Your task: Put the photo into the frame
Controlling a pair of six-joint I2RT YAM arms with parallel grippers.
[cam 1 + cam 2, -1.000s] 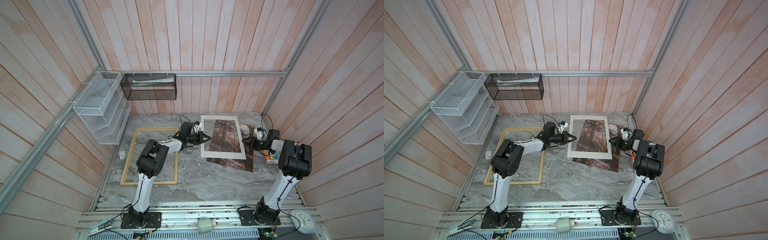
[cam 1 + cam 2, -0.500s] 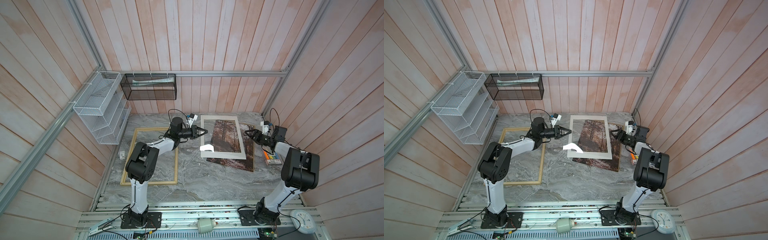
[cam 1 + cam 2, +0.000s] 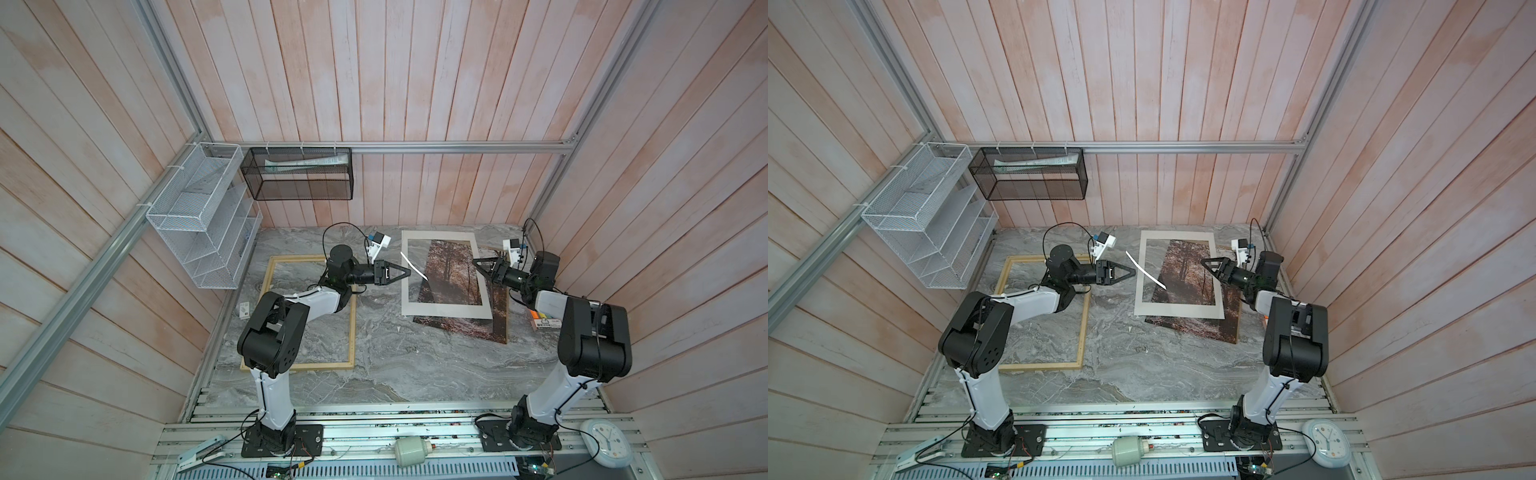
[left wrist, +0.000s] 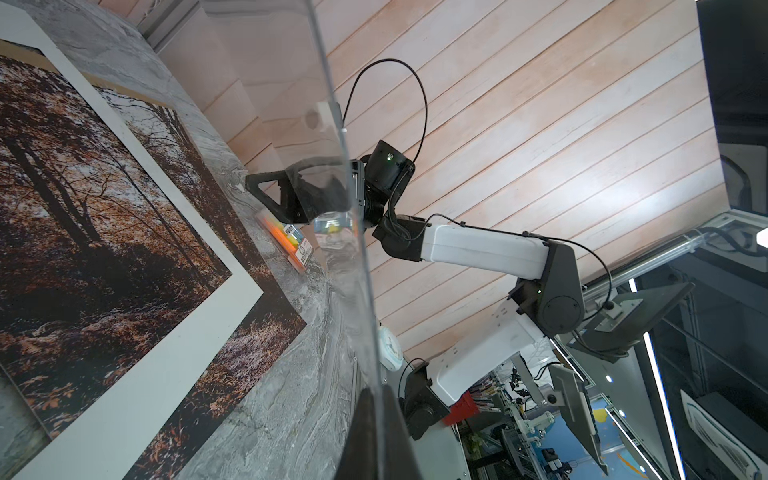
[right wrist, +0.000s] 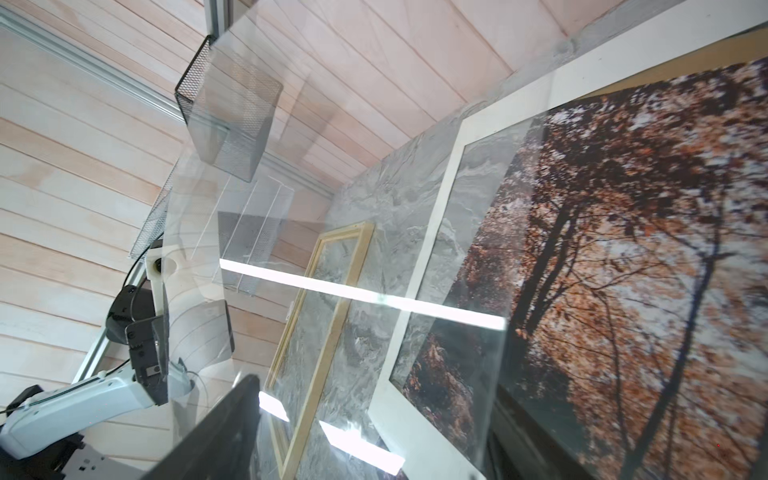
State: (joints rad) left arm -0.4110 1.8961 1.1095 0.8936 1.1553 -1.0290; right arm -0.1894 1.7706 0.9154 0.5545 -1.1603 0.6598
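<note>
The clear sheet's free edge [image 5: 493, 404] already reaches in between the spread fingers, and the right gripper should ease toward the left gripper and close on it.
The photo [image 3: 446, 270], an autumn forest print, lies flat at the back right of the table under a white mat [image 3: 444, 309]. The frame [image 3: 299, 366], thin pale wood rails, lies to its left with bare table inside. My left gripper [image 3: 409, 272] is shut on the edge of a clear sheet [image 4: 332, 187], which hangs above the mat's left side and shows as a glare streak [image 3: 1144, 274] in a top view. My right gripper [image 3: 482, 270] hovers open over the mat's right side. In its wrist view the clear sheet [image 5: 332, 249] reaches down between its spread fingers [image 5: 220, 432].
A white wire rack [image 3: 199, 220] and a black mesh basket [image 3: 299, 174] hang on the back-left walls. A pack of coloured markers [image 3: 544, 322] lies by the right arm. A small white tag [image 3: 244, 309] lies left of the frame.
Both grippers rose from the mat. The left one pulled back to the left with the clear sheet in it. The right gripper's jaws spread wider and it moved left.
</note>
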